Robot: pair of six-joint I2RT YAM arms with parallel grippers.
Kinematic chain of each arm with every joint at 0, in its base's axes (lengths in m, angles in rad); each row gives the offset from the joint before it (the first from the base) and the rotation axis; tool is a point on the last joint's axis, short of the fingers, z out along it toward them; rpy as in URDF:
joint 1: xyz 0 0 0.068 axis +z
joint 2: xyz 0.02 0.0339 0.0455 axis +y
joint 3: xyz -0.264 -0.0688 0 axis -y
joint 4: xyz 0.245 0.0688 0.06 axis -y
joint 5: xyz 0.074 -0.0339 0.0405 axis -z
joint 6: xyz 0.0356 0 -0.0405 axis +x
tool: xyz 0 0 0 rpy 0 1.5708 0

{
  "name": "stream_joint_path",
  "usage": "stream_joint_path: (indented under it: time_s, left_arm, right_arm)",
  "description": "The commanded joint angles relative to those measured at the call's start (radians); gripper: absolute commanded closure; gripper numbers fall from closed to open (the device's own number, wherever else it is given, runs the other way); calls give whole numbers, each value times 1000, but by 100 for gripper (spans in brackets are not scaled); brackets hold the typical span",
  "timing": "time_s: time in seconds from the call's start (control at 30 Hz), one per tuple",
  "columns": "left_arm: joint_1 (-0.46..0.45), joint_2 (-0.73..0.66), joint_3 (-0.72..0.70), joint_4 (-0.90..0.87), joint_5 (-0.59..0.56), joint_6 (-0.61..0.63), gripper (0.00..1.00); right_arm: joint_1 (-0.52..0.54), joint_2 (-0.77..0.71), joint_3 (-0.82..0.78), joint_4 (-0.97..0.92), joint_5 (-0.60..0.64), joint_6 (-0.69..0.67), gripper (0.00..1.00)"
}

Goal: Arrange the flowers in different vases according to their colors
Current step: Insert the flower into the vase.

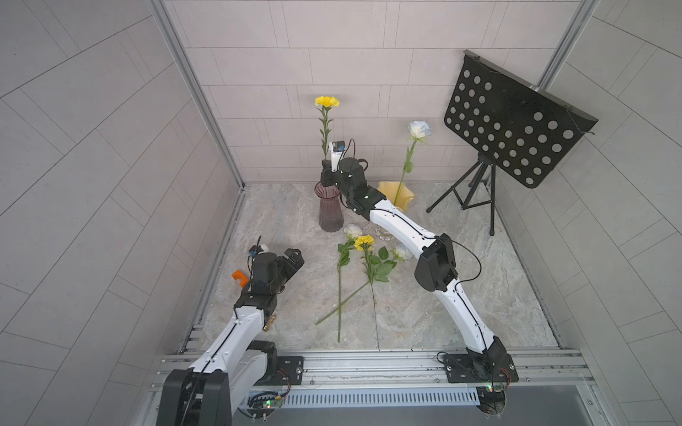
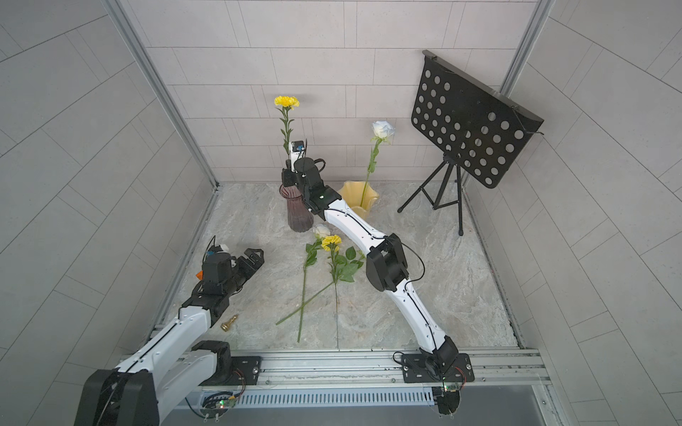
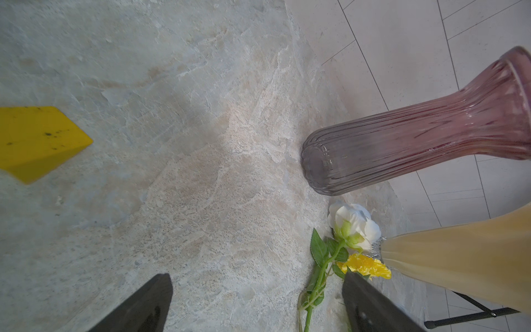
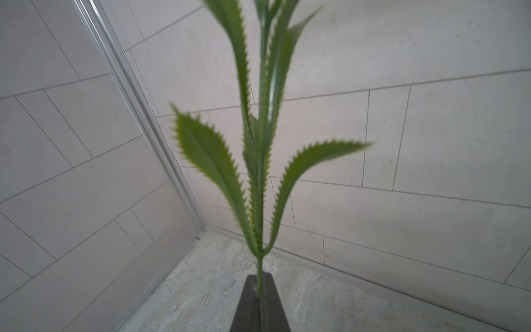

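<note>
I need to move my right gripper down to the flared rim of the purple vase below it and release the stem, since the cream-yellow vase [image 1: 386, 190] holds white.
My right gripper [image 1: 326, 172] [image 4: 260, 280] is shut on the green stem [image 4: 260, 267] of a yellow carnation [image 1: 327, 101] [image 2: 286, 101]. It holds the flower upright just above the flared rim of the purple ribbed vase [image 1: 330, 212] [image 2: 299, 217] [image 3: 402, 143]. The stem below the jaws is hidden. A white rose [image 1: 419, 129] [image 2: 382, 129] stands in the cream-yellow vase [image 1: 386, 190] [image 2: 352, 195] [image 3: 459, 258]. On the table lie a white rose [image 1: 353, 231] [image 3: 355, 224], a yellow carnation [image 1: 364, 242] [image 3: 365, 266] and another white rose [image 1: 402, 252], partly behind my right arm. My left gripper [image 1: 293, 258] [image 2: 254, 256] [image 3: 255, 277] hangs open and empty, left of them.
A black perforated music stand [image 1: 516, 121] on a tripod fills the back right corner. An orange block [image 1: 239, 277] and a small brass piece [image 2: 228, 322] lie by my left arm. A yellow block [image 3: 37, 140] shows in the left wrist view. Tiled walls close three sides.
</note>
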Motion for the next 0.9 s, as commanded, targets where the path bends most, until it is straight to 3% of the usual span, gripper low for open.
stream_joint_path:
  time_s: [0.0,0.2,0.23,0.3,0.4,0.7,0.87]
  left_arm:
    - [2,-4,-7,27,10,2,0]
    - [2,-13,-8,19,7,2,0]
    - [2,-15,-8,18,7,2,0]
    - [2,-17,-8,16,7,2,0]
    - [1,-19,-10,15,7,-1,0]
    - [1,-43,-12,8,10,2,0]
    - [-27,-108,-5,-34,65,11,0]
  right_arm:
    - [11,-7,18,-6,-20,-34,100]
    - [24,-16,17,-76,-31,-50,96]
    - [23,-21,18,-93,-37,-50,86]
    - [26,-36,12,-129,-43,-45,56]
    - [35,-87,-27,-185,-35,-45,43]
    - [64,-367,-346,-216,-25,-30,37]
    - [70,-604,-597,-323,-20,29,36]
